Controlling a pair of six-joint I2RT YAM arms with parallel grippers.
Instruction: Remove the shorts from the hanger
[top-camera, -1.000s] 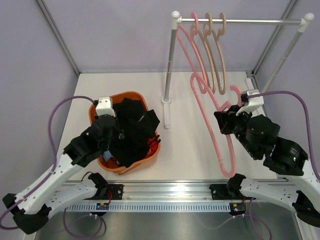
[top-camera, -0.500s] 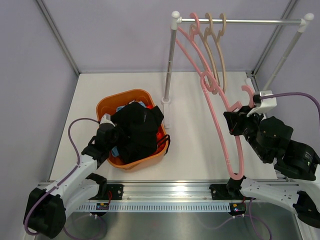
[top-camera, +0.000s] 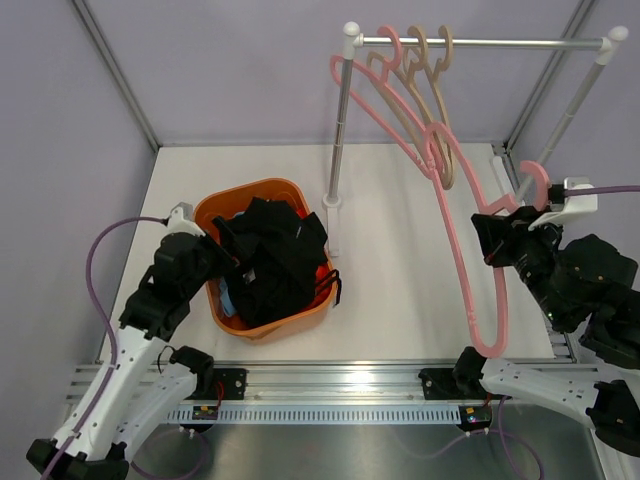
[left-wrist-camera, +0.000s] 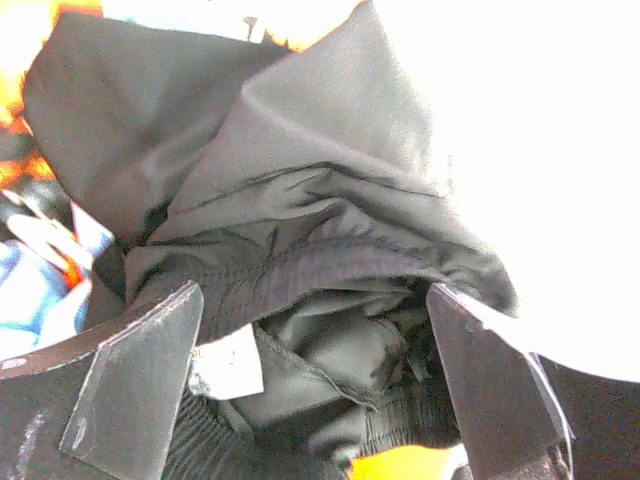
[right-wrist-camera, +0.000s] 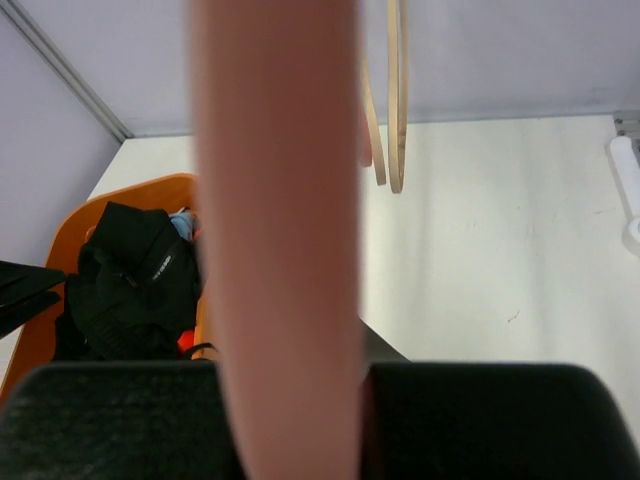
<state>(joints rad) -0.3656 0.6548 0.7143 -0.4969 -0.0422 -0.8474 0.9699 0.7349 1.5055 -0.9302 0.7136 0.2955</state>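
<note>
The right gripper carries the bare pink hanger (top-camera: 488, 350) outward next, hooks it on the open bar beside the beige hangers and releases it, since the bar lies outward.
The black shorts (top-camera: 270, 262) lie heaped in an orange basket (top-camera: 255, 187), clear of any hanger. My left gripper (top-camera: 218, 265) hovers at the basket's left rim, open. In the left wrist view the black shorts (left-wrist-camera: 300, 190) fill the space ahead of the left gripper (left-wrist-camera: 312, 300), and nothing is pinched between the fingers. A bit of light blue fabric (left-wrist-camera: 30, 290) shows beside them. My right gripper (top-camera: 497, 245) is shut on a large bare pink hanger (top-camera: 488, 350), held off the rail. The pink hanger (right-wrist-camera: 280, 220) stands clamped in the right gripper (right-wrist-camera: 290, 400).
A white clothes rack (top-camera: 480, 42) stands at the back right, with one pink hanger (top-camera: 390, 45) and two beige hangers (top-camera: 432, 60) on its rail. The rack's post (top-camera: 340, 130) rises just right of the basket. Grey walls close in both sides.
My left gripper opened, let go of the black shorts in the basket and drew back left. The right arm carried the pink hanger up and to the right.
</note>
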